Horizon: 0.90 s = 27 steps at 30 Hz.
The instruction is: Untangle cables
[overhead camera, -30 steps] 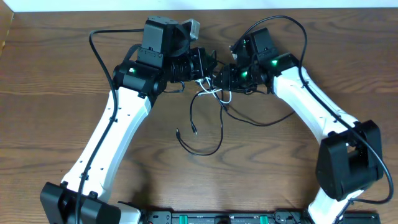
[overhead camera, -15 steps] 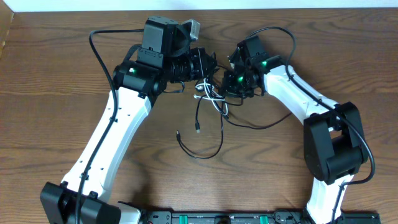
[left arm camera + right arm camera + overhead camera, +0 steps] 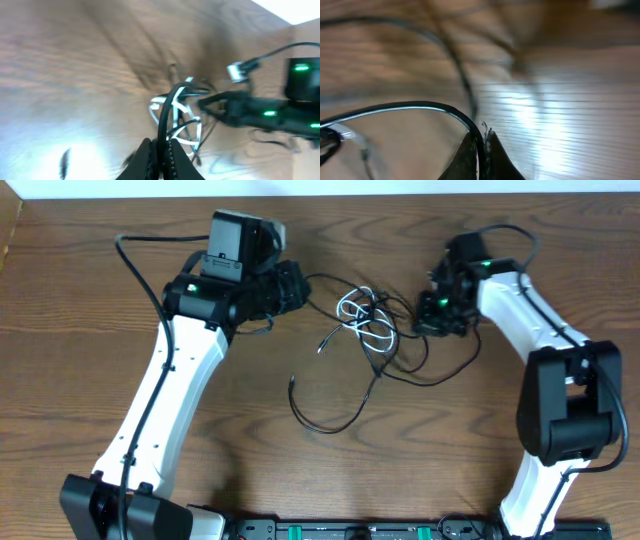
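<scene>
My right gripper draws the piece of black cable away from the tangle next until it slips out of the shut fingers, as open tabletop lies to its right in the overhead view.
The thin black cable [image 3: 335,426] and the shorter white cable [image 3: 352,308] lie knotted together in a loose tangle between the two arms. A long black loop trails toward the front, ending in a small plug [image 3: 292,380]. My left gripper [image 3: 298,285] is left of the tangle and shut on a black cable strand [image 3: 167,107]. In the left wrist view that strand runs up to the white cable's loops [image 3: 176,106]. My right gripper [image 3: 421,317] is right of the tangle. It is shut on a black strand [image 3: 405,106] that arcs away to the left.
Thicker black wires [image 3: 140,275] loop off both arms near the table's back edge. The white wall strip [image 3: 320,188] borders the far side. A black rail [image 3: 340,530] runs along the front edge between the arm bases.
The right gripper closed on a black strand. Both arms then drew apart, left going left and right going right, and the tangle spread wider between them.
</scene>
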Available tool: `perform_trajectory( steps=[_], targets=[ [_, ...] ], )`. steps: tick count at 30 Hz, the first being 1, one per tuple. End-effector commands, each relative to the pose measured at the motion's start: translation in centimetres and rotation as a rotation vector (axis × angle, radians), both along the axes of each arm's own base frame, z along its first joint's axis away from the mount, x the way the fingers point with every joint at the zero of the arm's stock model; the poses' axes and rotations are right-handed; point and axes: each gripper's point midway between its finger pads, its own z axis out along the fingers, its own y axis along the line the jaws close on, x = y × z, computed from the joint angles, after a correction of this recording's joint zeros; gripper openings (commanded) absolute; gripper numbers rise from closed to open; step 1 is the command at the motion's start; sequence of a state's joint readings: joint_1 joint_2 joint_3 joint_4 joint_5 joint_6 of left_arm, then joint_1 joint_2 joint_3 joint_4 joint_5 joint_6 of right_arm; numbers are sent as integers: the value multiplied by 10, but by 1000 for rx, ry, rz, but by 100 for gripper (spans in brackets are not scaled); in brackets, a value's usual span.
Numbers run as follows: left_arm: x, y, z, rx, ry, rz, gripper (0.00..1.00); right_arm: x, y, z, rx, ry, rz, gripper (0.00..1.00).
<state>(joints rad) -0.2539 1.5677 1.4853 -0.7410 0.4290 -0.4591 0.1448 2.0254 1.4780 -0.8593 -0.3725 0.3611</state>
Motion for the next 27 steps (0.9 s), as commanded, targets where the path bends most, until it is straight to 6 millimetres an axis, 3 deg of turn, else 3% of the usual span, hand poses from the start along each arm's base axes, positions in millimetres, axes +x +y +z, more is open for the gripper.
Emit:
perform_trajectory(
  steps=[1,7,15,21,24,27],
  targets=[
    [2,20,-16,110,15,10,8,9,-46,4,-105,-43,-31,1],
    [-9,21,-60,182,148,-65,8,17,-83,31,-127,-109,-107,1],
    [-6,26,-115,250,284,-88,8,11,-150,104,-168,-270,-238,1],
    [-4,47,-130,368,303,-42,8,-9,-204,156,-172,-379,-390,1],
    [-3,48,-130,378,300,-43,8,-15,-208,165,-138,-396,-410,1],
    [-2,48,-129,379,290,-49,8,-20,-203,162,-131,-375,-378,1]
  ],
)
